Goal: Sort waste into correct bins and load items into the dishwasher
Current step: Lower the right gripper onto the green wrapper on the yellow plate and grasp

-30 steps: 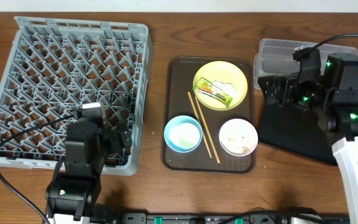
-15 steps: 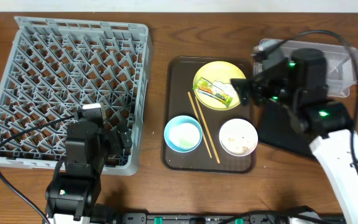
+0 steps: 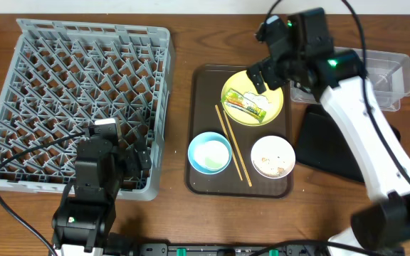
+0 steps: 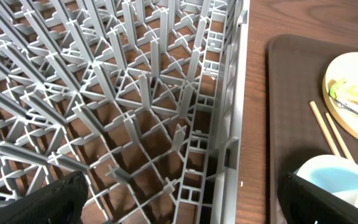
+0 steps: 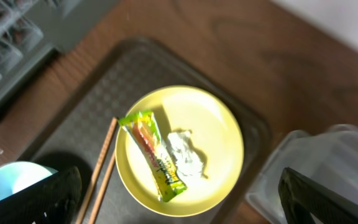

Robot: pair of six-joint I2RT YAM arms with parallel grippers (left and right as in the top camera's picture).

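Observation:
My right gripper's open fingers are above the wrapper, which lies at an angle. My right gripper will next go down onto the wrapper's middle [image 3: 245, 106] [image 5: 153, 154] and turn so its fingers go on both sides of the narrow width.
The pale yellow plate [image 3: 237, 85] sits at the back of the brown serving tray [image 3: 205, 181]. It holds the green-and-yellow wrapper [image 3: 245, 105] and the white paper scrap [image 3: 265, 101]. My right gripper [image 3: 267, 71] hovers open and empty over the plate's far right edge. In the right wrist view, the gripper [image 5: 179, 205] has the plate [image 5: 219, 124], wrapper [image 5: 154, 155] and paper [image 5: 184, 154] below it. The chopsticks [image 3: 233, 146] lie between the blue bowl [image 3: 209, 152] and the white bowl [image 3: 272, 156], which holds rice scraps. My left gripper [image 3: 130, 160] [image 4: 179, 205] is open over the grey rack's [image 3: 77, 99] front right corner.
The clear tub [image 3: 383, 78] stands at the back right, with the black tray [image 3: 326, 146] in front of it, partly under my right arm. The rack [image 4: 135, 106] fills the left wrist view, and the brown tray [image 4: 291, 93] lies to its right.
My right arm has swung left and back, from over the black tray and tub to above the yellow plate. The left arm has not moved.

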